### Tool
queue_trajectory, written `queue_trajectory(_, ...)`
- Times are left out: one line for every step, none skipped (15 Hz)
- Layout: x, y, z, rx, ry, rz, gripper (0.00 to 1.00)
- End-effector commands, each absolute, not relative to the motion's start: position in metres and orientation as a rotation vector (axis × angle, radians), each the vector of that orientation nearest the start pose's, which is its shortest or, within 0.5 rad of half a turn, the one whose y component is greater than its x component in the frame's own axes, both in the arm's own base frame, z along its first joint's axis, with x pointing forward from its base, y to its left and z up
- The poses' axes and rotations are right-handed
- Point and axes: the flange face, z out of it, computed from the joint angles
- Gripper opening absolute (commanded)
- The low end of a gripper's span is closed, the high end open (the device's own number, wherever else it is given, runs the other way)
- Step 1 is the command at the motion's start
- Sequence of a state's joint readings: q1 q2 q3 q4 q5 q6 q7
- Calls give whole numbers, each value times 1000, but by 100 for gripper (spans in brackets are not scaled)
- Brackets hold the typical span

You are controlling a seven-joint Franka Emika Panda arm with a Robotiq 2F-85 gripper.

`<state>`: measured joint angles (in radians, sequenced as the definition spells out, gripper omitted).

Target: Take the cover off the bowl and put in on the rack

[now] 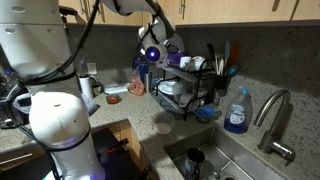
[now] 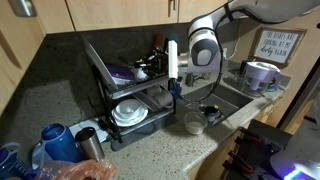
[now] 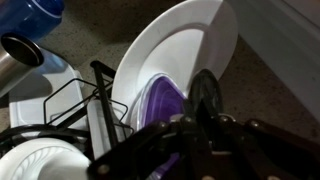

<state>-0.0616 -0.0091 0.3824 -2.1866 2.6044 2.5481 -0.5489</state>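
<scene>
My gripper moves the cover toward the purple dish next, onto the rack's top shelf (image 2: pixel 150 78) beside my gripper. It then releases the cover, which hangs at the shelf's end, hence the move.
My gripper (image 3: pixel 205 105) is shut on the edge of a white round cover (image 3: pixel 180 50) and holds it upright over the top tier of the black wire rack (image 3: pixel 92 105). In both exterior views the cover (image 2: pixel 172 58) hangs on edge at the rack's upper tier (image 2: pixel 110 75), with the gripper (image 1: pixel 152 52) at the rack's end (image 1: pixel 190 80). A purple dish (image 3: pixel 160 105) lies on the rack just behind the cover. The uncovered bowl (image 2: pixel 194 123) stands on the counter in front of the rack and also shows in an exterior view (image 1: pixel 163 124).
White bowls (image 2: pixel 128 113) fill the rack's lower tier. A sink (image 1: pixel 215 160) with a faucet (image 1: pixel 272 112) and a blue soap bottle (image 1: pixel 237 112) lies beside the rack. A mug (image 2: pixel 260 73) and a blue jug (image 2: pixel 55 140) stand on the counter.
</scene>
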Motion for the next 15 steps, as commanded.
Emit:
queue_trajectory(558,182,391,-1196,1191,-260,4)
queue_trajectory(566,186,386,-1195,1193,-253,4)
queue_trajectory(572,190,383,-1193,1192,-246,4)
queue_trajectory(577,193,382,-1191,1190,-243,4)
queue_trajectory(582,195,382,-1191,1183,-248,4)
queue_trajectory(586,195,384,-1188,1177,-254,4)
queue_trajectory(590,195,387,-1185,1172,-262,4)
queue_trajectory(593,191,392,-1180,1164,-276,4)
queue_trajectory(595,187,397,-1177,1158,-291,4)
queue_trajectory(597,183,403,-1174,1154,-308,4)
queue_trajectory(599,178,406,-1171,1151,-323,4)
queue_trajectory(599,176,407,-1171,1152,-327,4)
queue_trajectory(599,174,407,-1171,1155,-330,4)
queue_trajectory(600,174,406,-1171,1161,-328,4)
queue_trajectory(600,175,403,-1173,1166,-324,4)
